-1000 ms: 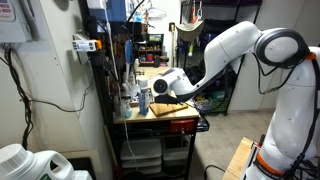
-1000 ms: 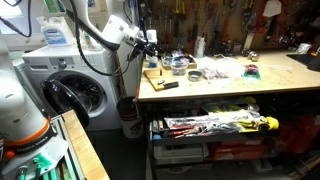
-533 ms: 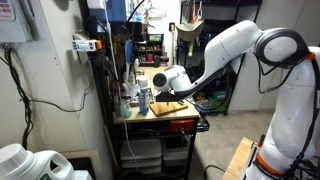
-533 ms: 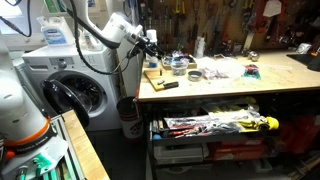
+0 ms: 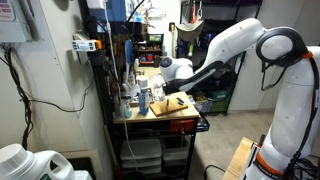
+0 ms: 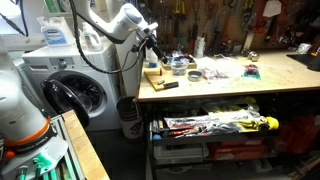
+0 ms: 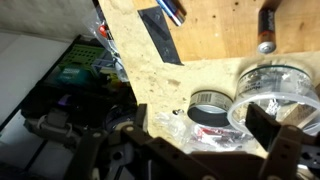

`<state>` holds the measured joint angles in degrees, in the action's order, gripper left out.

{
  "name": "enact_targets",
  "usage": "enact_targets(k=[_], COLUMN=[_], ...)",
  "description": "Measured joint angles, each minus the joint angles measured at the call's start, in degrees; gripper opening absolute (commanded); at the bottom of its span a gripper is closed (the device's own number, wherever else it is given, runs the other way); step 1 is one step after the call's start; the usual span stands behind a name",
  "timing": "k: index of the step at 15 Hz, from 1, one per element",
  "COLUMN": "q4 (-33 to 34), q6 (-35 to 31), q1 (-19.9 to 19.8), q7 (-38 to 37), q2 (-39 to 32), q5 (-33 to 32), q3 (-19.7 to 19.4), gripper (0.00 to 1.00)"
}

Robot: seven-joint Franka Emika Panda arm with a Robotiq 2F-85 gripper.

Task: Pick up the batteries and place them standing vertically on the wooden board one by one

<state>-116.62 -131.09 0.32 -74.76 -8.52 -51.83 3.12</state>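
I will bring my gripper over the blue battery, then down, and close around it, since it lies by the black strip (image 7: 160, 35), clear of my empty fingers.
In the wrist view my gripper (image 7: 200, 128) is open, and its dark fingers (image 7: 262, 125) hold nothing. Below them lie a tape roll (image 7: 208, 105) and crumpled clear plastic. One battery (image 7: 265, 25), dark with a copper end, is on the light wooden board (image 7: 225, 30) at the top right. It stands upright. A black strip (image 7: 160, 35) lies by the board's edge. In both exterior views the gripper (image 6: 152, 32) (image 5: 166, 69) hangs above the bench end, over the board (image 6: 153, 74) (image 5: 170, 106).
A clear plastic tub (image 7: 280, 85) sits beside the tape roll. Bottles (image 5: 135, 92) stand along one side of the bench (image 6: 230, 90). Small clutter (image 6: 215, 72) lies farther along it. A washing machine (image 6: 75, 90) stands past the bench edge, and open drawers (image 6: 215, 125) lie below.
The gripper has risen from just above the board and pulled back a little. It stays open the whole time.
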Motion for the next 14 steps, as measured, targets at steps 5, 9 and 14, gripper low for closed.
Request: enact_targets(k=[5,9,14], q4=[0.0,0.02,-0.14], q6=[-1.42,-1.35,-1.35], q1=[-2.04,-2.35,-2.84], q7=[20.95,30.58,39.42], q2=[-0.15,-0.19,-0.93], q5=[16.94,25.21,33.88], q3=[-2.34,-4.96,-6.71], gripper=[1.0,1.0,1.0])
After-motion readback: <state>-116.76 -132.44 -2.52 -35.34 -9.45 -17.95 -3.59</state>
